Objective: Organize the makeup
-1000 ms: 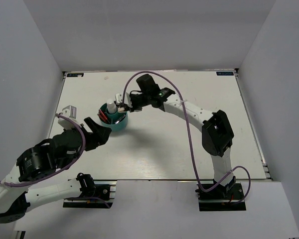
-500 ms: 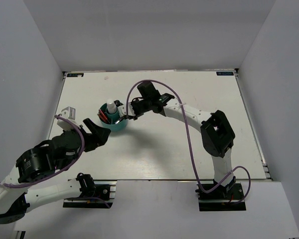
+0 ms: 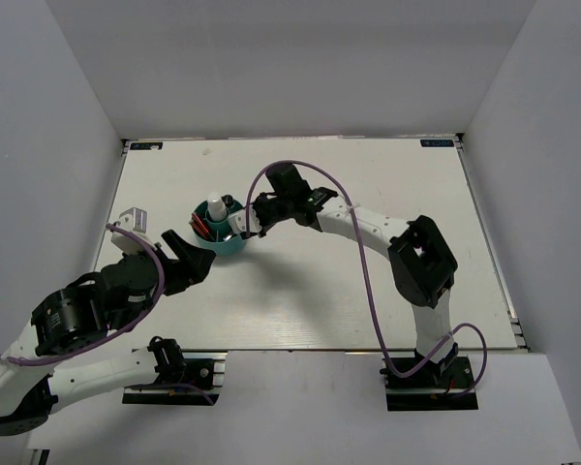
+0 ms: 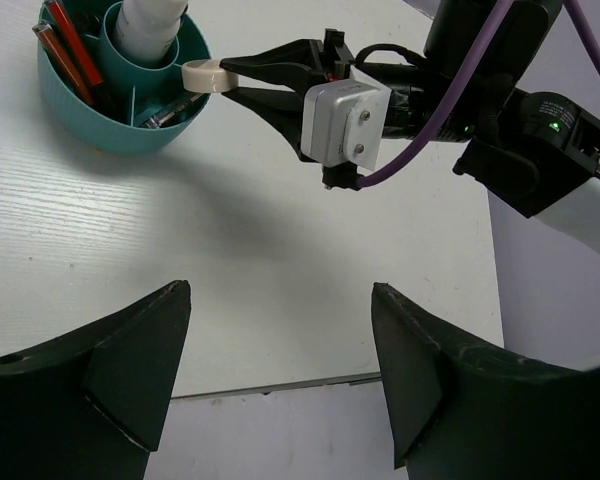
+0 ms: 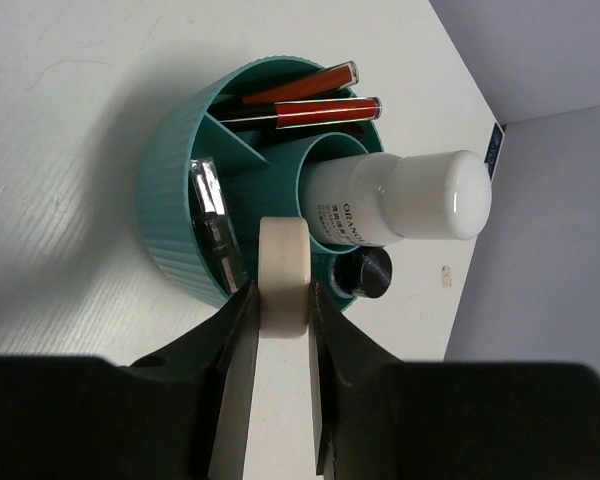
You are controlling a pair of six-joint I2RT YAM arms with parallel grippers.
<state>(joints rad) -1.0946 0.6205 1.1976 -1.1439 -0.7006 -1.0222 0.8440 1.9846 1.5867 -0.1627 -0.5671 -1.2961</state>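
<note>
The jar [image 5: 283, 262] in my right gripper should go down next into the gap [image 5: 245, 243] between the silvery flat piece and the bottle's cup, and I will release it there. The gap still has room.
A teal round holder [image 3: 223, 244] stands left of the table's middle. It holds a white bottle [image 5: 400, 205], red lip gloss tubes [image 5: 310, 100], a short black tube [image 5: 366, 272] and a silvery flat piece [image 5: 216, 228]. My right gripper [image 5: 283, 292] is shut on a small round whitish jar [image 5: 283, 262], edge-on between the fingers, right at the holder's right rim. The left wrist view shows the same jar [image 4: 202, 76] against the holder's right edge [image 4: 110, 115]. My left gripper [image 4: 280, 288] stands open and empty, a little way to the near left of the holder [image 3: 189, 254].
The right arm [image 3: 368, 221] stretches across the middle of the white table [image 3: 368, 291], its purple cable [image 3: 368, 281] looping above it. Grey walls close in the table's left, right and back sides.
My right gripper has carried the jar down and toward the near side, from above the holder's far right to its rim. The left arm has stayed still.
</note>
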